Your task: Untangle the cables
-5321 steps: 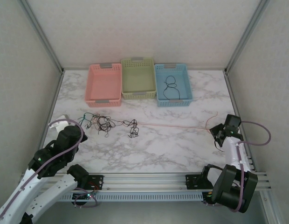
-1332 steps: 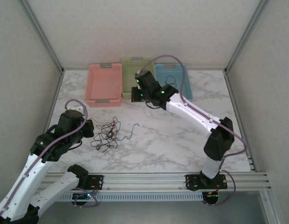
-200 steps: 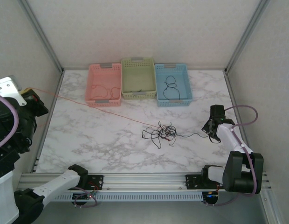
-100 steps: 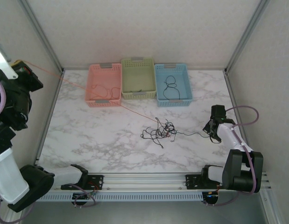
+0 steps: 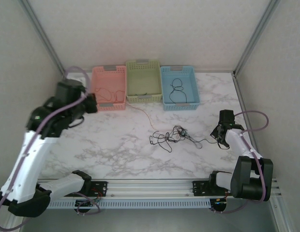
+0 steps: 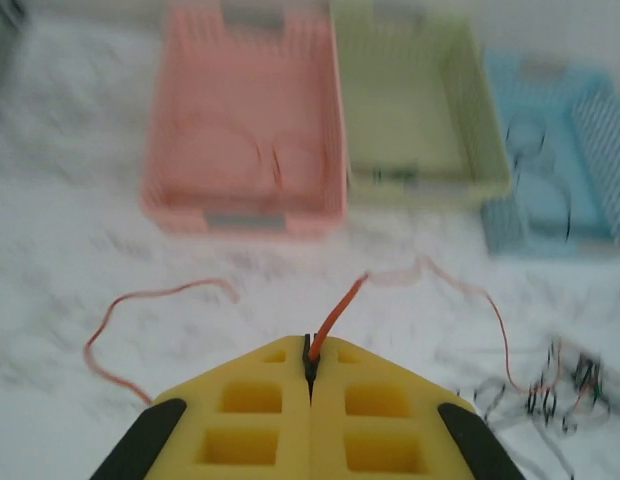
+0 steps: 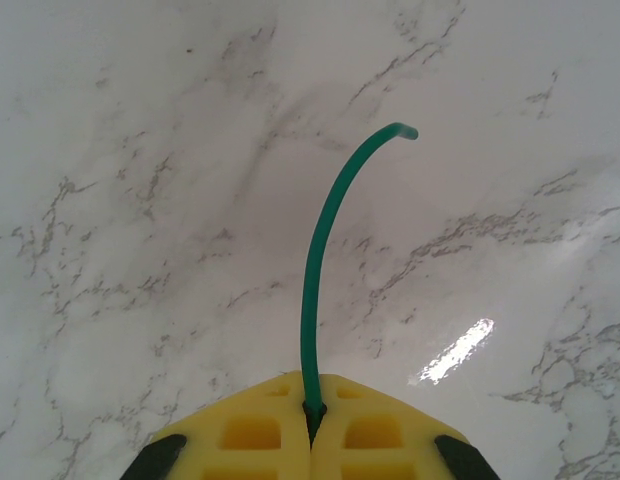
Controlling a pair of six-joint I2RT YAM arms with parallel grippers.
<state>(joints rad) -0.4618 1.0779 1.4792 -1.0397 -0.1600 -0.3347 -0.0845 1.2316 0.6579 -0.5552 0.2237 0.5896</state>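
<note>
I should lower my left gripper, then release the red-orange cable onto the bare marble in front of the pink basket [image 5: 107, 77].
The cables lie as a tangle [image 5: 170, 137] of black, green and red-orange wire on the marble, right of centre; it is blurred in the left wrist view [image 6: 560, 390]. My left gripper [image 5: 92, 104] hovers in front of the pink basket [image 5: 107, 77], shut [image 6: 312, 350] on a red-orange cable [image 6: 340, 300]. That cable [image 5: 146, 115] curves slackly to the tangle. At the right, my right gripper [image 5: 217, 137] sits low over the table. It is shut [image 7: 312, 405] on a green cable [image 7: 315, 250], whose free end arches over the marble.
Three baskets stand in a row at the back. The pink basket [image 6: 240, 210] holds a red cable. Beside it is a green basket [image 5: 143, 67]. A black cable lies in the blue basket [image 5: 190, 104]. The arms' lilac hoses [image 5: 259, 116] loop nearby.
My left arm has swung down from high at the far left to the front of the pink basket. The red-orange cable, taut before, now hangs slack. The right gripper has stayed put.
</note>
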